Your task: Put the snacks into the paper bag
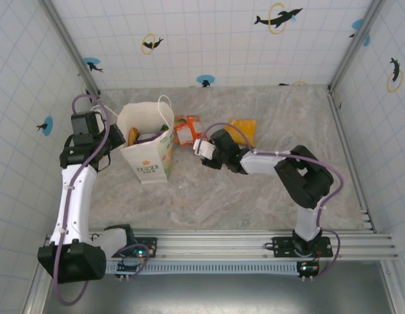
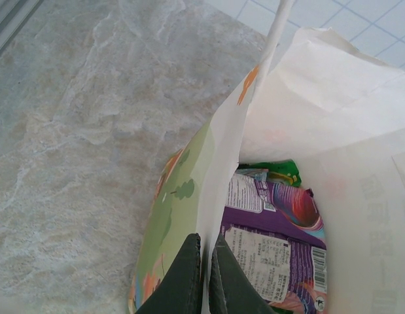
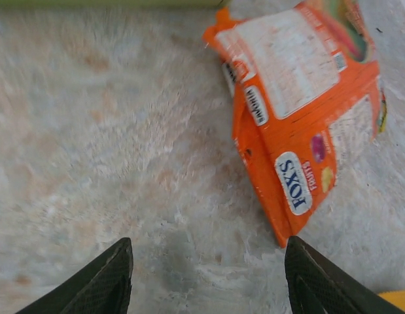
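Note:
The right gripper's fingers go down and outward toward the bag [image 1: 152, 159] next, onto the orange packet's FOX'S corner [image 1: 197, 136], which juts nearest them, below and outward.
The white paper bag [image 1: 152, 159] stands upright at the back left of the table, its mouth open. My left gripper [image 2: 205, 265] is shut on the bag's side wall [image 2: 218, 150] at the rim, one finger inside and one outside. Inside lie a purple packet [image 2: 284, 226] and a green one [image 2: 281, 171]. An orange-white "FOX'S" packet [image 3: 300, 104] lies flat on the table just right of the bag. My right gripper [image 3: 209, 271] hangs open low over bare table, the orange packet's corner by its right finger [image 3: 320, 278]. A yellow-orange packet [image 1: 243, 129] lies further right.
The marble tabletop [image 1: 209, 196] is bounded by tiled walls on three sides and a metal rail [image 1: 254, 243] along the near edge. Bare surface stretches across the front and right of the table.

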Controlling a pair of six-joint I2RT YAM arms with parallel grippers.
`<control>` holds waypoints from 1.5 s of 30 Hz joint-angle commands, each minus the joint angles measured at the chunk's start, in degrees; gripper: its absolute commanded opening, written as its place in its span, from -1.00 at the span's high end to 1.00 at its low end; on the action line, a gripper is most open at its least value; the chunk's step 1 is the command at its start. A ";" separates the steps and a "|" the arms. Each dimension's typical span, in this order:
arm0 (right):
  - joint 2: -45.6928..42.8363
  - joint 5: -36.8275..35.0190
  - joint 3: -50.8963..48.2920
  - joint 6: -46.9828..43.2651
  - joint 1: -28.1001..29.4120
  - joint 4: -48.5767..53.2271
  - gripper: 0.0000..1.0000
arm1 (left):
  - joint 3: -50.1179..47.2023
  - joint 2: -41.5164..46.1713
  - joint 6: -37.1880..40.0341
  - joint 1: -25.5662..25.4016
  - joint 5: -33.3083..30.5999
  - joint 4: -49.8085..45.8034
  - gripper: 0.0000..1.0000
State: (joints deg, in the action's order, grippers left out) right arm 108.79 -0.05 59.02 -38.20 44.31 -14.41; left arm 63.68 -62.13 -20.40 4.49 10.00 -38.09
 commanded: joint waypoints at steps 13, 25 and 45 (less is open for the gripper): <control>13.88 -12.84 4.77 -16.30 1.21 -24.13 -0.34 | -0.91 2.30 -0.76 -0.27 0.33 0.43 0.82; 21.94 -13.41 15.02 -18.41 0.21 -20.97 -0.29 | -1.53 2.65 0.09 -0.27 -0.96 -0.10 0.82; 22.78 -10.67 15.20 -17.96 -0.34 -25.43 0.75 | -1.36 2.44 0.55 -0.27 -2.28 -0.79 0.82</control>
State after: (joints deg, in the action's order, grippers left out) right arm 133.67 -12.01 76.55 -57.06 43.97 -38.87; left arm 62.61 -60.47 -20.84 4.49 8.29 -38.06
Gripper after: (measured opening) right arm 0.150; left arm 0.089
